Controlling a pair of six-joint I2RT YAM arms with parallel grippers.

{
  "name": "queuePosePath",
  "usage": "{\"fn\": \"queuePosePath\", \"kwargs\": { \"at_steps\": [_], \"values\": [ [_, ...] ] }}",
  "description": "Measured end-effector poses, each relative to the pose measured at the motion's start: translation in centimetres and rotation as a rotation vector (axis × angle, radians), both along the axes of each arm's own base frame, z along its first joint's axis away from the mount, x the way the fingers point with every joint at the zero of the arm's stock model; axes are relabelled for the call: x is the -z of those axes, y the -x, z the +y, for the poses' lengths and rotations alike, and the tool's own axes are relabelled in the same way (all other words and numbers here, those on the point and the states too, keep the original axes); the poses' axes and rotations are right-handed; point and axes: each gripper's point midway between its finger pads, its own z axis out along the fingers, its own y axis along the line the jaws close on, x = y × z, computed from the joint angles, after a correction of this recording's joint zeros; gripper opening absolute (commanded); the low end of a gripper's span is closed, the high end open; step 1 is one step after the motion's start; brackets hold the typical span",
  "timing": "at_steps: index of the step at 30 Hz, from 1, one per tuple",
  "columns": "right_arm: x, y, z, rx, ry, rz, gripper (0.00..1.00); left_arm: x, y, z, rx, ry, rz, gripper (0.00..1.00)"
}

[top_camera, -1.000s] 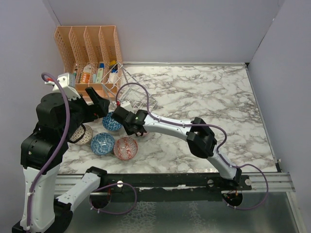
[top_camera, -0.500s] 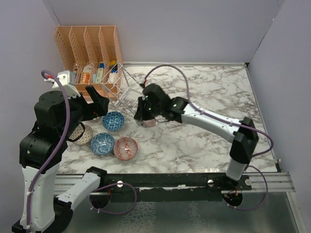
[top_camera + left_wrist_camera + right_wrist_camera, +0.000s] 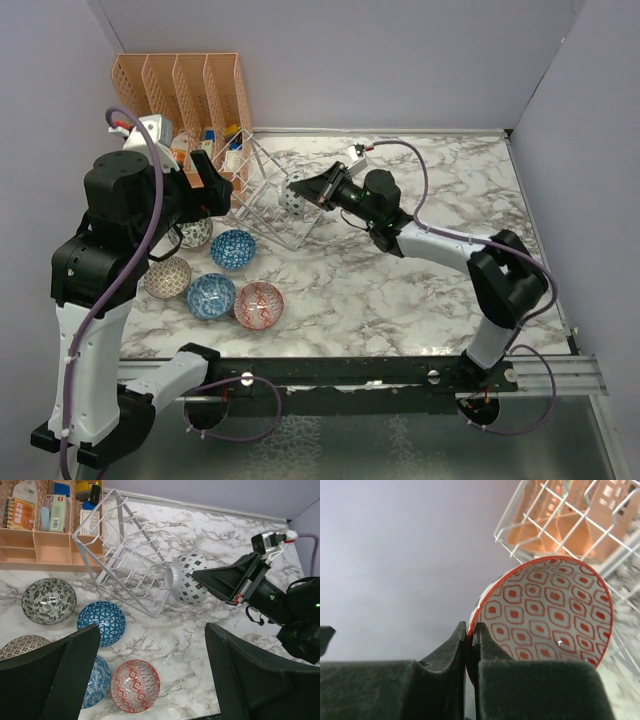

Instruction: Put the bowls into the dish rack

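The bowl should go down next in my right gripper, with a turn, into the end of the rack away from the organiser.
My right gripper is shut on the rim of a bowl, white with dark diamonds outside and red patterned inside. It holds the bowl on edge in the air, right at the open side of the tilted wire dish rack. Five more bowls lie on the table left of the rack: a dark grey-white one, a blue one, a tan one, a second blue one and a red one. My left gripper is open and empty, high above them.
An orange plastic organiser with tall dividers and small items stands in the back left corner, touching the rack. Grey walls close the back and both sides. The left wrist view shows the rack leaning on its edge against the organiser.
My right arm lifted the bowl off the table and swung it up and right to the rack's open side, turning it on edge. My left arm rose and drew back.
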Motion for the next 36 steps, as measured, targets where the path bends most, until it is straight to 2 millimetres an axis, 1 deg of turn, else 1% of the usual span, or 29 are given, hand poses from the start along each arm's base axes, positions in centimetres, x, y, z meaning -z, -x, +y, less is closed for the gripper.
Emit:
{"fn": "queuePosePath", "kwargs": {
  "at_steps": [1, 2, 5, 9, 12, 14, 17, 19, 23, 27, 31, 33, 36],
  "values": [
    [-1.5, -0.1, 0.0, 0.005, -0.101, -0.024, 0.01, -0.2, -0.2, -0.1, 0.006, -0.003, -0.002, 0.89],
    [0.5, -1.0, 0.4, 0.016, -0.101, 0.008, 0.01, -0.4, -0.4, -0.2, 0.012, -0.006, -0.002, 0.89],
    [1.8, -2.7, 0.5, 0.071, -0.249, 0.018, 0.01, -0.3, -1.3, -0.6, 0.029, -0.023, 0.012, 0.89],
    [4.1, -4.4, 0.2, 0.125, -0.393, 0.054, 0.01, 0.3, -1.9, -1.0, 0.046, -0.043, 0.04, 0.89],
    [5.2, -5.2, -0.3, 0.159, -0.477, 0.076, 0.01, 0.8, -2.1, -1.2, 0.058, -0.054, 0.059, 0.89],
    [5.1, -5.4, -0.7, 0.177, -0.518, 0.079, 0.01, 1.0, -2.1, -1.2, 0.064, -0.059, 0.066, 0.89],
    [4.2, -5.5, -1.3, 0.196, -0.568, 0.076, 0.01, 1.0, -2.1, -1.3, 0.074, -0.063, 0.067, 0.89],
    [4.1, -5.7, -1.4, 0.21, -0.586, 0.089, 0.01, 1.1, -2.1, -1.4, 0.078, -0.067, 0.066, 0.89],
    [4.9, -5.3, -1.4, 0.234, -0.598, 0.128, 0.01, 1.1, -2.0, -1.4, 0.088, -0.072, 0.067, 0.89],
    [5.7, -4.2, -0.6, 0.244, -0.604, 0.171, 0.01, 1.1, -2.0, -1.5, 0.095, -0.074, 0.066, 0.89],
    [6.0, -3.6, 0.0, 0.247, -0.625, 0.203, 0.01, 1.4, -1.9, -1.5, 0.098, -0.077, 0.071, 0.89],
    [6.9, -3.6, 0.4, 0.255, -0.627, 0.226, 0.01, 1.5, -1.8, -1.5, 0.1, -0.082, 0.074, 0.89],
    [8.2, -4.1, 0.3, 0.284, -0.626, 0.249, 0.01, 1.6, -1.8, -1.4, 0.104, -0.089, 0.074, 0.89]
  ]
}}
